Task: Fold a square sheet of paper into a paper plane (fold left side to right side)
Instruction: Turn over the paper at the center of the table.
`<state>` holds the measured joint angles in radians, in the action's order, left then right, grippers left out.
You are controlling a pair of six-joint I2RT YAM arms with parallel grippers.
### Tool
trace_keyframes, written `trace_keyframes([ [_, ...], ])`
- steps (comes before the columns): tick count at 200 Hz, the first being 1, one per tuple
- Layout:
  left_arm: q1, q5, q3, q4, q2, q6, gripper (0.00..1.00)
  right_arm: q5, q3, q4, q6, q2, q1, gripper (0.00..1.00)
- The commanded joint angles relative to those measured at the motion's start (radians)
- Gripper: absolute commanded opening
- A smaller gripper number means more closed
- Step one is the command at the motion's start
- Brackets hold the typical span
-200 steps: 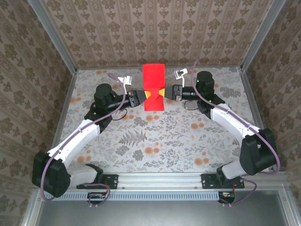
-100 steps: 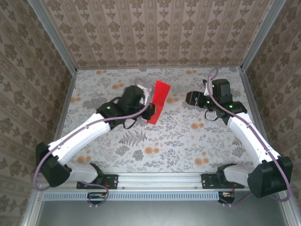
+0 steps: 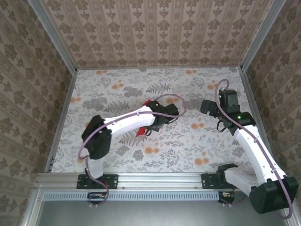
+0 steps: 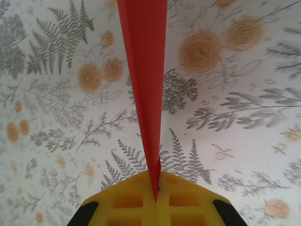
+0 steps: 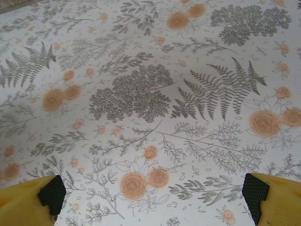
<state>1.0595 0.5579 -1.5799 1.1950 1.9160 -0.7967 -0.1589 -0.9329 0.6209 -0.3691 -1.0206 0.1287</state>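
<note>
My left gripper will next lower the pinched paper edge onto the flower-patterned tabletop and let go of it there, because that spot is below the gripper's fingers.
My left gripper (image 4: 156, 188) is shut on the red sheet of paper (image 4: 146, 70), pinching its edge between the yellow pads (image 4: 127, 200). The sheet runs away from the jaws as a narrow red wedge, seen edge-on and lifted off the table. In the top view the left arm (image 3: 127, 121) reaches across the middle of the table. There the paper shows as small red slivers (image 3: 140, 132) under and beside the arm. My right gripper (image 5: 154, 195) is open with nothing but bare tabletop between its fingertips (image 5: 256, 193). It hangs at the right of the table (image 3: 205, 106), apart from the paper.
The flower-patterned tabletop (image 3: 188, 146) is walled by patterned panels at the back and sides. An aluminium rail (image 3: 160, 180) runs along the near edge by the arm bases. A purple cable (image 3: 176, 101) loops over the left wrist.
The right gripper has let go of the paper and drawn back to the right. The left gripper has moved down towards the table, carrying the paper down with it.
</note>
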Motion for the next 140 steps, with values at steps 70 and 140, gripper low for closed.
trace_keyframes([
  [70,-0.017,-0.201,-0.136,-0.022,0.208,-0.021,0.02,0.002,0.028,0.03,0.019,0.015,-0.008,1.0],
  [140,-0.075,-0.472,-0.147,-0.184,0.254,0.045,0.18,0.092,0.044,0.015,0.009,-0.02,-0.008,1.0],
])
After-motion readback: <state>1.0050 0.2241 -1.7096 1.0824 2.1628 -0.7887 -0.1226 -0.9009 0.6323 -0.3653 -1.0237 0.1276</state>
